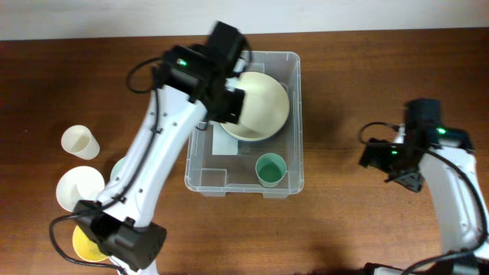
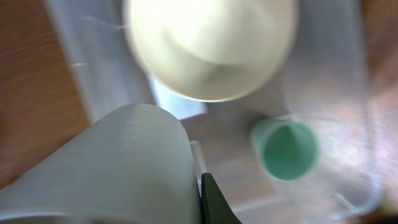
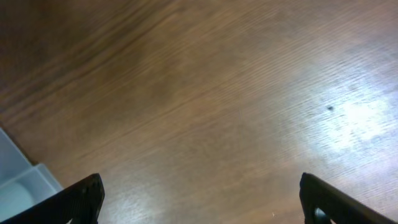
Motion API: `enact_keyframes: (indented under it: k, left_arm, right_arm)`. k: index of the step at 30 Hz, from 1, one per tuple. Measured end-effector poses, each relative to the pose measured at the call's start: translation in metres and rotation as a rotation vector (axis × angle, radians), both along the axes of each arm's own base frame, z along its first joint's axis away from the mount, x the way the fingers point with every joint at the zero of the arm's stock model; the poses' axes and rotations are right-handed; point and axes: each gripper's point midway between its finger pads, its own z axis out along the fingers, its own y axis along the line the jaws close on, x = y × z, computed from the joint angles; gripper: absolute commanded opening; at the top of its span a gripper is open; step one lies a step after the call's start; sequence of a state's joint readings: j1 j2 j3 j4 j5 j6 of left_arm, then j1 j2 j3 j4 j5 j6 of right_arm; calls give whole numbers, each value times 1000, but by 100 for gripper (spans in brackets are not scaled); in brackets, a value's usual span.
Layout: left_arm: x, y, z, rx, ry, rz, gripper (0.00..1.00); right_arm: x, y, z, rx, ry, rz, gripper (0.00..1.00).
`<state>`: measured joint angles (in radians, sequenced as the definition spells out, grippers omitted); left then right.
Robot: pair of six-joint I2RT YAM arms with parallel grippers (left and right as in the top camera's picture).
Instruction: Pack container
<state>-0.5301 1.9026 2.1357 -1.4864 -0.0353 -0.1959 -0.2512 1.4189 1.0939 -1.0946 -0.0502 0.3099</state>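
Next I will move my left gripper back past the cream bowl (image 1: 263,107), then lower the pale cup over the green cup, whose opening faces up to take it.
The clear plastic container (image 1: 296,114) sits at the table's middle. Inside it, a cream bowl (image 1: 263,107) lies at the far end and a green cup (image 1: 270,169) stands at the near right. My left gripper (image 1: 229,107) hovers over the container's far left part, shut on the wall of a pale cup (image 2: 124,168). One dark finger (image 2: 211,205) presses the cup's outside; the other is hidden. The bowl (image 2: 211,43) and green cup (image 2: 285,149) lie below it. My right gripper (image 1: 399,169) stands open over bare wood right of the container, its fingers (image 3: 84,196) wide apart.
A white cup and a white bowl (image 1: 80,141) (image 1: 80,187) stand at the left of the table. Near the front edge lies a yellow dish (image 1: 88,244), and a green item (image 1: 118,169) is partly hidden behind the left arm. A container corner (image 3: 18,180) shows in the right wrist view.
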Motion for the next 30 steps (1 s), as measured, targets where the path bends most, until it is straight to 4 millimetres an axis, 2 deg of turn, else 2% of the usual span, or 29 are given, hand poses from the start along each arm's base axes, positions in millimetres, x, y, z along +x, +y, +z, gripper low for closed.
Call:
enact_keyframes:
  k: [3, 12, 16, 17, 20, 25, 26, 28, 29, 30]
  left_arm:
    - [-14, -27, 1, -41, 13, -62, 1]
    - [-50, -86, -4, -124, 52, -206, 1]
    - [-70, -112, -36, -124, 98, -270, 1]
    - [-79, -116, -52, -115, 130, -288, 1]
    - [-92, -117, -82, -93, 195, -288, 1]
    - [-98, -111, -100, -70, 231, -276, 3]
    - [-98, -111, -101, -70, 231, -276, 17]
    - [-96, -114, -100, -81, 220, -275, 56]
    - [-94, -116, -100, -88, 211, -275, 67]
    - [-93, -117, -100, -93, 207, -274, 70]
  right_arm:
    - [-7, -13, 5, 7, -9, -61, 96]
    - [-7, -12, 5, 21, -10, -65, 96]
    - [-8, -12, 5, 22, -7, -64, 97]
    - [-8, -12, 5, 24, -8, -64, 96]
    - [-8, -11, 5, 25, -8, -64, 97]
    - [-8, -11, 5, 25, -7, -64, 97]
    - [-8, -11, 5, 25, -7, -65, 97]
    - [-9, -11, 5, 26, -5, -64, 97]
    - [-9, -11, 5, 25, -5, -64, 97]
    - [-9, -11, 5, 26, -5, -64, 97]
